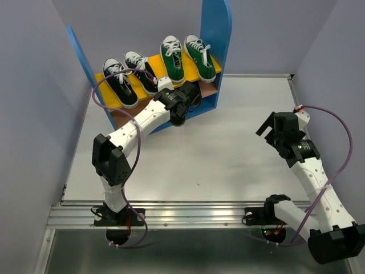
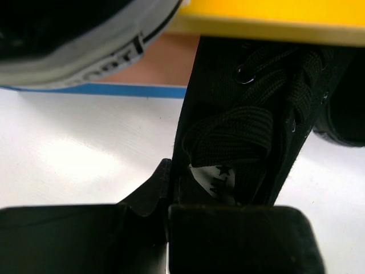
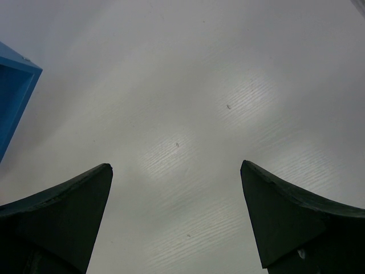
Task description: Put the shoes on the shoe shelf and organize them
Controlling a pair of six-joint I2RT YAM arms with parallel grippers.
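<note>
My left gripper pushes outward next, sliding the all-black shoe deeper onto the pinkish-brown lower board (image 2: 174, 63), then releases it, since its heel juts past the board's front edge.
The shoe shelf (image 1: 218, 40) stands at the back left. Its yellow upper board (image 1: 153, 61) carries two black sneakers (image 1: 121, 83) and two green sneakers (image 1: 172, 58), all with white laces. My left gripper (image 1: 191, 94) reaches under that board at the pinkish-brown lower board (image 1: 209, 90). In the left wrist view my left gripper (image 2: 171, 194) is shut on the side wall of an all-black shoe (image 2: 256, 108) just below the yellow board's edge (image 2: 268, 25). Another dark shoe with a pale sole (image 2: 85, 51) lies at the upper left. My right gripper (image 1: 272, 132) hangs open over the table (image 3: 188, 85), holding nothing.
The blue right side panel (image 1: 215, 68) rises right beside the left gripper, and its corner (image 3: 14, 91) shows in the right wrist view. Grey walls close in on the left, back and right. A purple cable (image 1: 108, 80) loops over the black sneakers.
</note>
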